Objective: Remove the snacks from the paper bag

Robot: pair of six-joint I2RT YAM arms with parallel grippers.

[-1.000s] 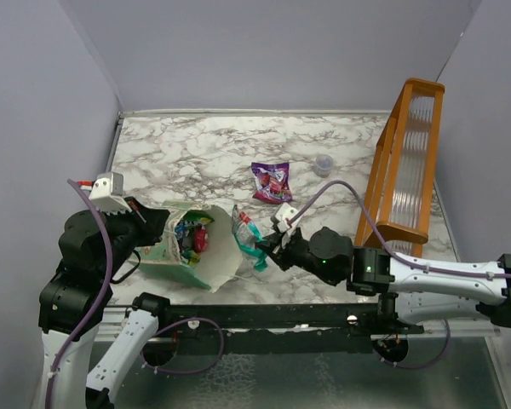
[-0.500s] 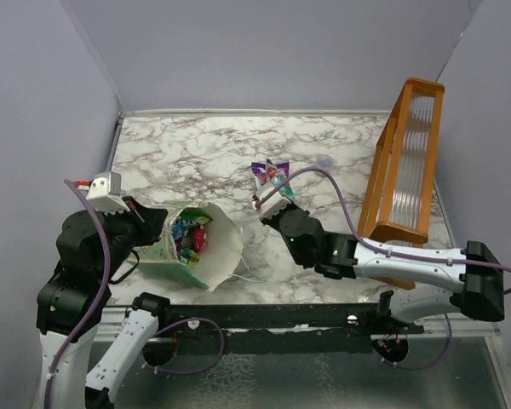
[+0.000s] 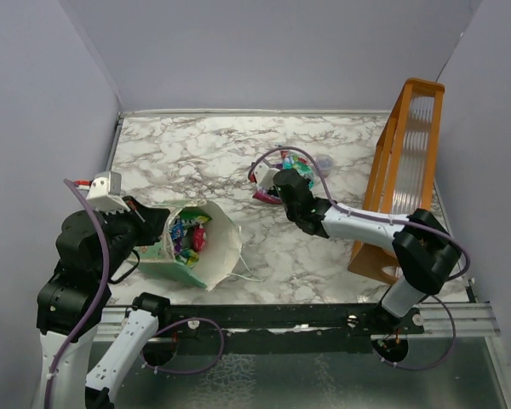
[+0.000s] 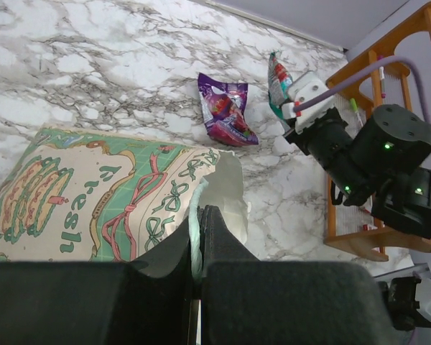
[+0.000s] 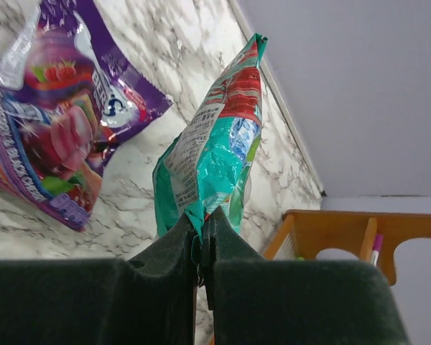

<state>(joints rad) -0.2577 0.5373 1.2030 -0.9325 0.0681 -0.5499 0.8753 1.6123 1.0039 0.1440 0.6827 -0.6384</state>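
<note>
The table beside the purple snack packet is bare, so I will lower my right gripper with the teal packet (image 5: 215,154) toward that spot and let go of its bottom edge.
The paper bag (image 3: 221,254) lies on its side at the near left, with its white mouth facing right. Several snacks (image 3: 189,233) show inside it. My left gripper (image 3: 151,227) is shut on the bag's green rim, and the wrist view shows that edge pinched between the fingers (image 4: 200,219) beside the patterned front (image 4: 93,208). My right gripper (image 3: 288,177) is shut on the bottom edge of a teal snack packet (image 5: 215,154), holding it upright above the table. A purple snack packet (image 5: 54,136) lies flat just left of it (image 4: 225,111).
An orange wooden rack (image 3: 406,162) stands along the right edge, close to my right arm. A small clear cup (image 3: 324,161) sits just beyond the held packet. Grey walls close off the back and both sides.
My right gripper has carried the teal packet away from the bag's mouth, toward the back, to beside the purple packet. The left gripper and the bag have stayed put.
</note>
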